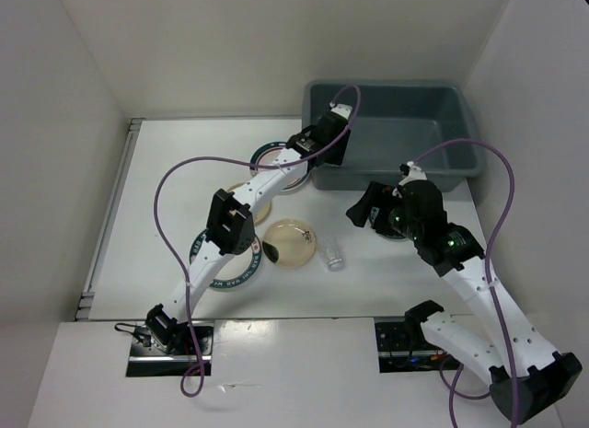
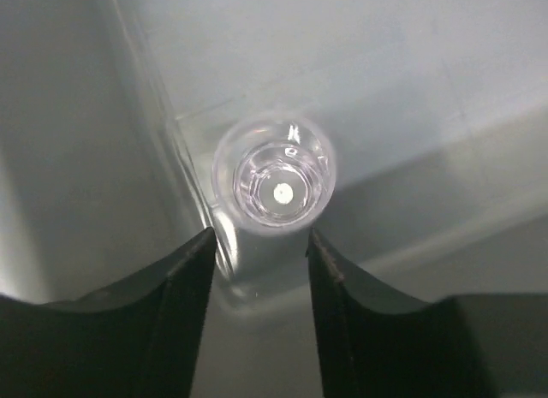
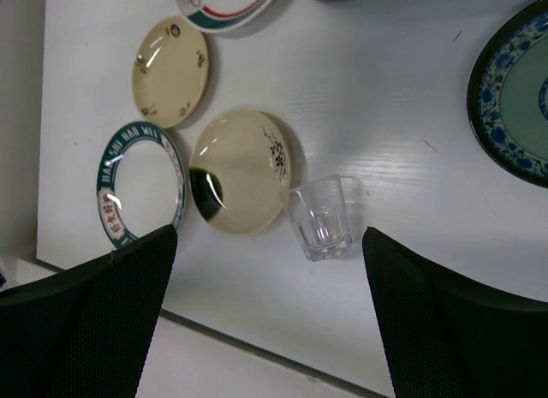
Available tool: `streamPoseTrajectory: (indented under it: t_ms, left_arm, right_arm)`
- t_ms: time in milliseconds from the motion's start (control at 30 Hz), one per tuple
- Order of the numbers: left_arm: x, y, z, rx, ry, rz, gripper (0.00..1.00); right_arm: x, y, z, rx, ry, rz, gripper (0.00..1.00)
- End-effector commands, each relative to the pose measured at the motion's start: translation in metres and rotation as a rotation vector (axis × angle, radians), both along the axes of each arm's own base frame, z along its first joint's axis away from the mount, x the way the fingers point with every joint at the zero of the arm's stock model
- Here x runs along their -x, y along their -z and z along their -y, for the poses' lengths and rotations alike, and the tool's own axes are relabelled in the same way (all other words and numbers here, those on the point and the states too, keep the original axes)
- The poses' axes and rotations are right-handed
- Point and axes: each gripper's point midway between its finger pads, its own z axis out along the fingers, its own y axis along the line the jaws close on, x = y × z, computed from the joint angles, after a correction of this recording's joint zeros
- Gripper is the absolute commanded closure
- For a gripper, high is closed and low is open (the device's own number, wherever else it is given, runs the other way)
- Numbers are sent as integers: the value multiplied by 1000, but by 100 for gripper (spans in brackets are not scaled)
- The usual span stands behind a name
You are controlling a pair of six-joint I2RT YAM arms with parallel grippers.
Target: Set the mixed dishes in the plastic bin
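My right gripper will next go down and toward the left in the top view, with its open fingers on both sides of the small clear cup (image 1: 332, 254), because the cup is still lying on its side outside the bin (image 1: 442, 133).
The grey-blue plastic bin (image 1: 442, 133) stands at the far right. My left gripper (image 1: 324, 143) hangs over its near-left corner, open and empty; in the left wrist view (image 2: 259, 240) a small clear cup (image 2: 274, 184) sits on the bin floor (image 2: 411, 90) just past the fingertips. My right gripper (image 1: 361, 210) is open wide and empty above the table; in the right wrist view (image 3: 270, 244) a second clear cup (image 3: 321, 218) lies on its side between the fingers, lower down. This cup (image 1: 333, 256) sits beside a beige plate (image 1: 290, 242).
On the table lie a white teal-rimmed plate (image 3: 141, 184), a smaller beige plate (image 3: 171, 70), another white rimmed plate (image 3: 227, 0) by the bin, and the teal patterned plate (image 3: 514, 90) under my right arm. White walls enclose the table.
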Motion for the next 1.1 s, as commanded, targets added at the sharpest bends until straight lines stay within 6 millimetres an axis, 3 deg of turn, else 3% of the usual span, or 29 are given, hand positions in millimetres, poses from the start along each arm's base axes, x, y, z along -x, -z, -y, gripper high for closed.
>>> streamPoseTrajectory:
  t_ms: [0, 33, 100, 133, 200, 233, 333, 400, 433, 467, 500, 533, 600, 667, 733, 767, 833, 867, 900, 1067]
  left_arm:
    - [1, -98, -2, 128, 16, 108, 43]
    - [7, -138, -4, 175, 26, 159, 43]
    - [15, -179, -10, 217, 28, 212, 36]
    - [24, -215, -16, 258, 37, 257, 36]
    - [35, -238, -21, 282, 52, 277, 35]
    - [45, -263, -29, 311, 48, 300, 33]
    - [72, -275, -39, 347, 71, 254, 28]
    - [87, -269, -47, 359, 67, 224, 28]
    - [110, -322, -65, 459, 72, 334, 27]
    - [117, -315, -73, 486, 44, 326, 27]
    - [120, -260, -83, 438, 1, 242, 27]
    - [135, -282, -104, 492, -12, 272, 27]
    - [138, -264, -134, 509, -63, 215, 27]
    - [155, -233, -159, 489, -107, 156, 26]
    - [168, -224, -182, 510, -143, 143, 26]
    - [174, -193, -187, 491, -146, 78, 26]
    - [180, -183, -201, 504, -165, 59, 26]
    - [186, -177, -199, 505, -147, 39, 26]
    - [188, -162, -204, 501, -164, 8, 26]
    - [202, -151, -208, 515, -166, -11, 26]
  right_arm:
    - [-4, 15, -13, 14, -80, -49, 6]
    - [-7, 19, -15, 18, -80, -59, 6]
    - [-8, 28, -18, 31, -97, -89, 6]
    - [-10, 32, -20, 35, -112, -100, 6]
    - [-10, 35, -22, 33, -123, -114, 8]
    - [-11, 38, -22, 43, -128, -120, 9]
    - [-11, 47, -26, 52, -150, -154, 12]
    - [-12, 59, -31, 58, -177, -201, 13]
    - [-12, 64, -34, 65, -186, -218, 13]
    - [-10, 71, -38, 68, -204, -248, 14]
    - [-8, 75, -42, 74, -216, -259, 14]
    - [-3, 79, -48, 83, -243, -273, 14]
    - [-3, 93, -54, 122, -254, -311, 14]
    - [2, 105, -63, 163, -282, -345, 15]
    - [1, 113, -71, 202, -305, -362, 15]
    - [5, 117, -76, 219, -321, -366, 15]
    - [4, 119, -78, 231, -325, -371, 15]
    - [4, 119, -78, 231, -325, -371, 15]
    - [0, 120, -77, 245, -310, -367, 15]
    - [-2, 140, -67, 330, -292, -414, 15]
